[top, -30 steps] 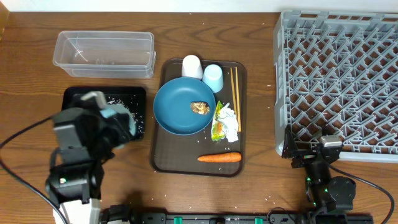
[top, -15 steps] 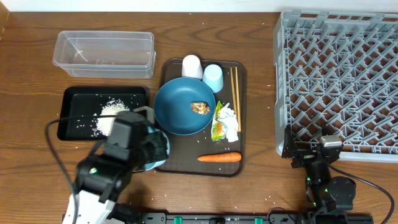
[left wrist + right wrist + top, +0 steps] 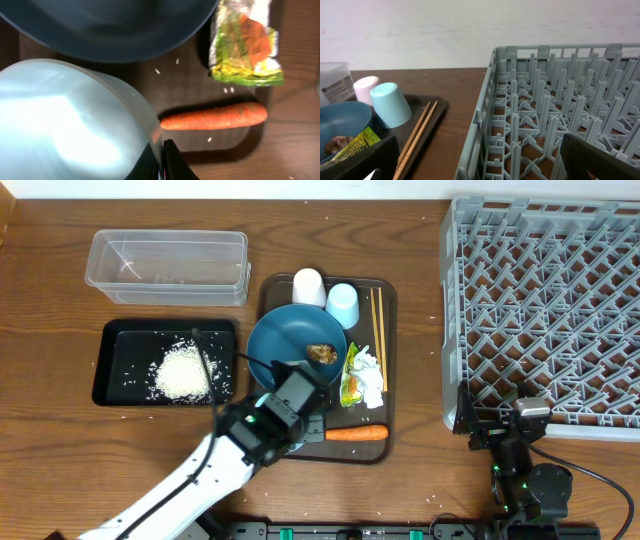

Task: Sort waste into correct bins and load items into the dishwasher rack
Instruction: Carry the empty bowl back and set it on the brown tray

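The light blue bowl (image 3: pixel 65 120) is still above the serving tray, so my left gripper should go down next and release the bowl's rim at the tray's front beside the carrot.
My left gripper (image 3: pixel 300 416) is shut on the rim of the light blue bowl (image 3: pixel 65 120) and holds it over the front of the serving tray, just below the dark blue plate (image 3: pixel 285 345). The plate carries a brown food lump (image 3: pixel 322 353). The carrot (image 3: pixel 353 434) lies right of the bowl; it also shows in the left wrist view (image 3: pixel 215 116). The foil wrapper (image 3: pixel 351 385) and tissue (image 3: pixel 370 370) lie beside the plate. Loose rice (image 3: pixel 183 372) lies in the black tray (image 3: pixel 110 350). My right gripper (image 3: pixel 510 430) rests open and empty by the grey rack (image 3: pixel 545 300).
The clear tub (image 3: pixel 168 265) stands behind the black tray. A white cup (image 3: pixel 308 286), a light blue cup (image 3: pixel 343 304) and chopsticks (image 3: pixel 379 325) sit at the back of the brown serving tray (image 3: pixel 372 452). Rice grains are scattered on the table.
My left arm swung right from over the black tray to the serving tray's front, carrying the bowl. A rice pile now lies uncovered in the black tray. The right arm has not moved.
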Controlling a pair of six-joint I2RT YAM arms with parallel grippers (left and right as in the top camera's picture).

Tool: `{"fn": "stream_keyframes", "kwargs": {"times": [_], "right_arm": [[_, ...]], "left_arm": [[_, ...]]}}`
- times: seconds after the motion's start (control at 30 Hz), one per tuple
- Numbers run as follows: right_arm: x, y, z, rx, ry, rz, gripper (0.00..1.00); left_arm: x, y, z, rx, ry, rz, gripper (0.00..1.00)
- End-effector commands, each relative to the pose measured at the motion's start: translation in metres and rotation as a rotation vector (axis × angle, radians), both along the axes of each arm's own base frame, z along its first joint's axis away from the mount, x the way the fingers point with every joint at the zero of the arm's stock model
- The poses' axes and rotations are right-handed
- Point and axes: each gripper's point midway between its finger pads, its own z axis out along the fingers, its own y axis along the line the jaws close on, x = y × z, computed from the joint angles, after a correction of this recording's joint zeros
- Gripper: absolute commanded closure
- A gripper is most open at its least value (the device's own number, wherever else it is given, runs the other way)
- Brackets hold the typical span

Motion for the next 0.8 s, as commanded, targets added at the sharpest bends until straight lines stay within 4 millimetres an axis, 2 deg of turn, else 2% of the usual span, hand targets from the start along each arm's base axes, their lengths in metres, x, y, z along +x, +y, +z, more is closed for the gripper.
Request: {"fn": "stream_keyframes", "kwargs": {"times": [0.0,0.2,0.43,0.47,0.5,0.53,0.57,0.63,0.77], "right_arm": [[0.0,-0.003,-0.002,-0.006,0.005,-0.013,0.01],[0.0,-0.003,-0.002,-0.006,0.005,-0.014,0.01],[0.0,-0.003,-0.002,-0.006,0.005,-0.013,0.01],[0.0,-0.003,-0.002,-0.006,0.005,-0.014,0.01],[0.0,-0.003,-0.002,-0.006,0.005,-0.013,0.01],[0.0,-0.003,-0.002,-0.006,0.005,-0.013,0.01],[0.0,-0.003,-0.002,-0.006,0.005,-0.014,0.01],[0.0,-0.003,-0.002,-0.006,0.005,-0.014,0.01],[0.0,-0.003,-0.002,-0.006,0.005,-0.014,0.01]], "left_arm": [[0.004,0.01,-0.013,0.076,-0.002,0.055,0.94],[0.001,0.011,-0.033,0.124,0.06,0.06,0.94],[-0.003,0.005,-0.035,0.097,0.089,0.046,0.94],[-0.003,0.005,-0.035,0.095,0.091,0.045,0.86],[-0.003,0.005,-0.035,0.095,0.091,0.044,0.69],[-0.003,0.005,-0.035,0.094,0.091,0.044,0.47],[-0.003,0.005,-0.035,0.094,0.091,0.044,0.34],[-0.003,0.004,-0.034,0.092,0.087,0.041,0.24],[-0.001,0.003,-0.023,0.075,0.069,0.041,0.23]]}}
